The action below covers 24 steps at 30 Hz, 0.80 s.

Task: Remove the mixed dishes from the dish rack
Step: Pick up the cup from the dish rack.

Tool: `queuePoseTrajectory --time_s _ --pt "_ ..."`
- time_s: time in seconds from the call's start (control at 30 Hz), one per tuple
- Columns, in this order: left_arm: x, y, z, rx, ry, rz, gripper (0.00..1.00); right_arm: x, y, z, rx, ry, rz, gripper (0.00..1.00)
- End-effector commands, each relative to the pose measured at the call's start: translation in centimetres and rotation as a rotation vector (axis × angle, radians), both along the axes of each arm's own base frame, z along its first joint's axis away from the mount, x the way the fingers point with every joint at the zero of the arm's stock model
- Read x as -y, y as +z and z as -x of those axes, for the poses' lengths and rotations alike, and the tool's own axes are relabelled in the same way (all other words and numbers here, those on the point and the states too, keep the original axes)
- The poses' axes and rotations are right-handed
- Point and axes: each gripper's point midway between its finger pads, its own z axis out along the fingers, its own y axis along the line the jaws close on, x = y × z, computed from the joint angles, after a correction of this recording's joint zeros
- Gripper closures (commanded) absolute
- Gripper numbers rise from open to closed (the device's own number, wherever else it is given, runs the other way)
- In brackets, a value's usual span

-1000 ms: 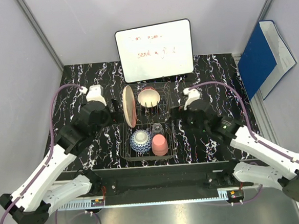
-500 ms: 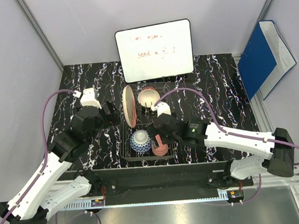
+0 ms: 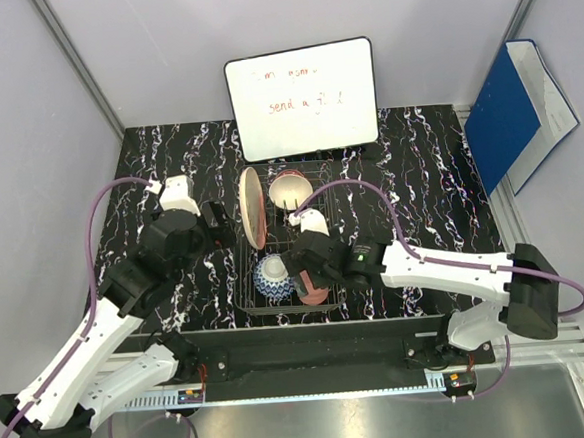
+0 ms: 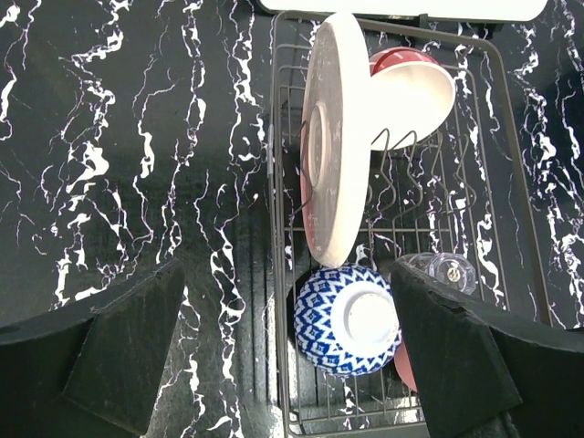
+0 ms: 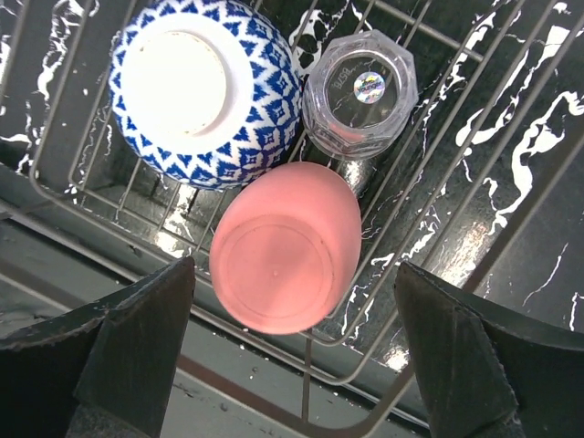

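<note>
The upturned salmon-pink cup (image 5: 285, 255) is below my right gripper, lined up between its open fingers, so they will go down along the cup's sides and close.
The black wire dish rack (image 3: 335, 226) holds all the dishes. The pale plate (image 3: 252, 208) stands on edge at its left, with the cream bowl (image 3: 291, 190) tilted behind it. The blue-and-white bowl (image 3: 274, 277) lies upside down at the front left. My right gripper (image 3: 302, 268) is open above the upturned salmon-pink cup (image 5: 285, 255), which sits between its fingers without touching them. The clear glass (image 5: 359, 91) stands upside down behind the cup. My left gripper (image 3: 217, 220) is open and empty, just left of the plate (image 4: 333, 137), above the rack's left rim (image 4: 274, 182).
A white whiteboard (image 3: 302, 98) leans behind the rack. A blue folder (image 3: 515, 113) stands off the table at the right. The marbled black tabletop (image 3: 418, 160) lies on both sides of the rack. A black rail (image 3: 311, 350) runs along the near edge.
My right arm has swung left from beside the rack to over its front, above the pink cup. My left arm has shifted a little away from the rack.
</note>
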Motion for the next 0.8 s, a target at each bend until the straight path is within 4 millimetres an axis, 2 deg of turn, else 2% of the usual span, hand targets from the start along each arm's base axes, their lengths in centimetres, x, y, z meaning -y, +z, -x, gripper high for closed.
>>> queuePoseTrajectory --time_s 0.0,0.2,0.23,0.33,0.47,0.5,0.6,0.63,0.67,0.7,0.77 --pt "0.2 0.4 -0.2 0.029 0.008 0.032 0.01 -0.3 -0.8 0.0 -0.004 -0.017 0.016 0.04" --pt "0.1 0.3 -0.1 0.029 0.01 0.036 0.01 -0.7 -1.4 0.0 -0.017 -0.014 0.032 0.14" --pt "0.1 0.4 -0.1 0.031 0.011 0.036 0.01 -0.8 -1.3 0.1 -0.018 -0.008 0.029 0.2" --pt "0.0 0.4 0.0 0.033 0.011 0.038 0.01 -0.9 -1.1 0.0 -0.015 -0.007 0.025 0.31" --pt "0.0 0.3 0.0 0.032 0.011 0.033 0.01 -0.8 -0.6 0.0 -0.008 -0.014 0.01 0.57" --pt "-0.1 0.4 0.0 0.033 0.013 0.034 0.01 -0.7 -0.2 0.0 -0.007 -0.017 0.005 0.59" --pt "-0.1 0.5 0.0 0.037 0.014 0.031 0.01 -0.9 2.0 -0.2 0.015 -0.013 -0.03 0.6" --pt "-0.2 0.7 -0.1 0.042 0.016 0.031 0.01 -1.0 2.8 -0.2 0.024 -0.011 -0.042 0.64" --pt "-0.3 0.8 -0.1 0.045 0.018 0.028 0.01 -0.6 3.8 -0.2 0.033 -0.011 -0.046 0.66" --pt "-0.3 0.9 -0.1 0.048 0.02 0.029 0.01 -0.8 5.7 -0.5 0.065 -0.01 -0.072 0.67" --pt "-0.4 1.4 -0.1 0.06 0.023 0.029 0.01 -0.2 8.6 -0.7 0.108 -0.01 -0.109 0.82"
